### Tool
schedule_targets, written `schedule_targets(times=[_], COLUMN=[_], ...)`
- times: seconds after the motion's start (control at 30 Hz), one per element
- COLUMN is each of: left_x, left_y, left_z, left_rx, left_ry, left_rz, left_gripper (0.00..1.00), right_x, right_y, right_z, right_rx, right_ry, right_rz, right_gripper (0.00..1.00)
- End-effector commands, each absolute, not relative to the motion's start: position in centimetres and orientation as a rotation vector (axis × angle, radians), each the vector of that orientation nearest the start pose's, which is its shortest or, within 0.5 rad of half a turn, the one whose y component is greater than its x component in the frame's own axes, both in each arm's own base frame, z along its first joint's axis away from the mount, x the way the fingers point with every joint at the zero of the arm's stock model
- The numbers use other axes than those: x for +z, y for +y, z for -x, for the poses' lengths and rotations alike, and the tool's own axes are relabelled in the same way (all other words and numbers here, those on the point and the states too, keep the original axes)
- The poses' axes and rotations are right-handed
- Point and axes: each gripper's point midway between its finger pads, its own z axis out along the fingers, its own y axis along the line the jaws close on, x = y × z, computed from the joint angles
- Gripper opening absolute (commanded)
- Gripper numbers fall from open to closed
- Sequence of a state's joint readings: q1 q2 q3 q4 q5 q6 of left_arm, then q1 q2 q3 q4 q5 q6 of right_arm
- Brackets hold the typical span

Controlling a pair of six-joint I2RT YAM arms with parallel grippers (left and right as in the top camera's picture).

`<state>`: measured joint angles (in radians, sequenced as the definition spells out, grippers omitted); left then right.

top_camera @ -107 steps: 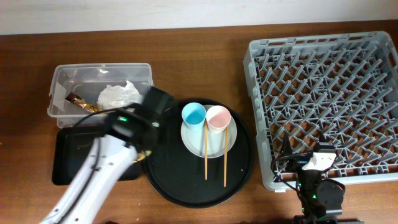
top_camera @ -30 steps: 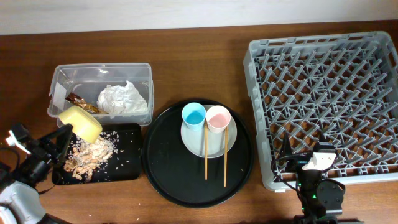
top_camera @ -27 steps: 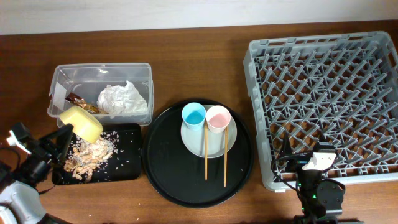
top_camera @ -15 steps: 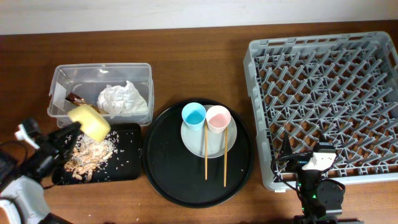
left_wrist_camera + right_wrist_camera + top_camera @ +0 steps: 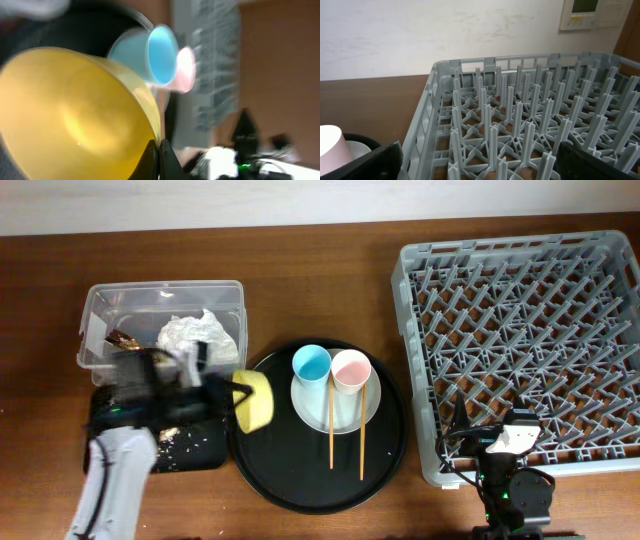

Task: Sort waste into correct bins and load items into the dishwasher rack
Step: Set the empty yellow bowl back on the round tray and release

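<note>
My left gripper should next move the small yellow bowl [image 5: 256, 400] back and down onto the round black tray, turning it upright.
My left gripper [image 5: 240, 392] is shut on the rim of the small yellow bowl [image 5: 256, 400] and holds it on its side over the left edge of the round black tray. In the left wrist view the bowl [image 5: 70, 115] fills the lower left half of the frame, its rim pinched between my fingertips [image 5: 152, 159]. The light blue cup [image 5: 311, 365], pink cup [image 5: 351, 370] and two chopsticks [image 5: 332, 435] rest on the white plate [image 5: 340, 412]. The clear tub [image 5: 100, 305] holds the tissue [image 5: 190, 330] and wrapper [image 5: 120, 338]. My right gripper [image 5: 480, 167] is open over the rack's [image 5: 530, 350] front edge.
The shallow black tray [image 5: 200, 452] lies below the tub, mostly hidden by my left arm, with a few food scraps [image 5: 185, 438] showing. The round black tray [image 5: 300, 480] sits mid-table. The rack's pegs [image 5: 520, 120] stand right before my right gripper.
My left gripper has swung right with the yellow bowl, from above the shallow black tray to the left edge of the round tray. Right arm unmoved.
</note>
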<state>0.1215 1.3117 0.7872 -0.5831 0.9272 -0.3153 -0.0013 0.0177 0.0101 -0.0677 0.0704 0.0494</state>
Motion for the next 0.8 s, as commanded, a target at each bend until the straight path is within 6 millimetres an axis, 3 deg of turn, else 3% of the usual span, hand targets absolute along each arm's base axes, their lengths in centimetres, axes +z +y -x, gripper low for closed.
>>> schedule_targets(times=[0.0, 0.2, 0.37, 0.47, 0.57, 0.67, 0.77], left_x=[11.3, 9.5, 8.1, 7.8, 7.8, 8.9, 11.0], left_y=[-13.3, -18.5, -20.1, -20.8, -21.0, -21.5, -21.5], left_z=[-27.4, -23.9, -20.5, -19.0, -18.8, -19.4, -21.7], left_rx=[-1.005, -0.804, -0.623, -0.602, -0.606, -0.624, -0.55], left_ry=[2.671, 2.794, 2.868, 2.893, 2.892, 2.863, 2.785], left_rz=[0.174, -0.049, -0.217, -0.296, -0.309, -0.31, -0.281], left_gripper=[0.01, 0.0, 0.01, 0.28, 0.52, 0.52, 0.52], right_x=[15.5, 15.5, 15.5, 15.5, 15.5, 15.5, 15.5], right_y=[-1.5, -1.5, -1.5, -1.5, -1.5, -1.5, -1.5], right_z=[-24.6, -24.6, -24.6, -24.6, -24.6, -24.6, -24.6], right_rx=[-0.027, -0.027, -0.027, -0.027, -0.027, -0.027, -0.027], right_ry=[1.649, 1.649, 1.649, 1.649, 1.649, 1.649, 1.649], right_rz=[-0.107, -0.107, -0.107, -0.107, -0.107, -0.107, -0.107], right_gripper=[0.99, 0.99, 0.99, 0.98, 0.99, 0.99, 0.99])
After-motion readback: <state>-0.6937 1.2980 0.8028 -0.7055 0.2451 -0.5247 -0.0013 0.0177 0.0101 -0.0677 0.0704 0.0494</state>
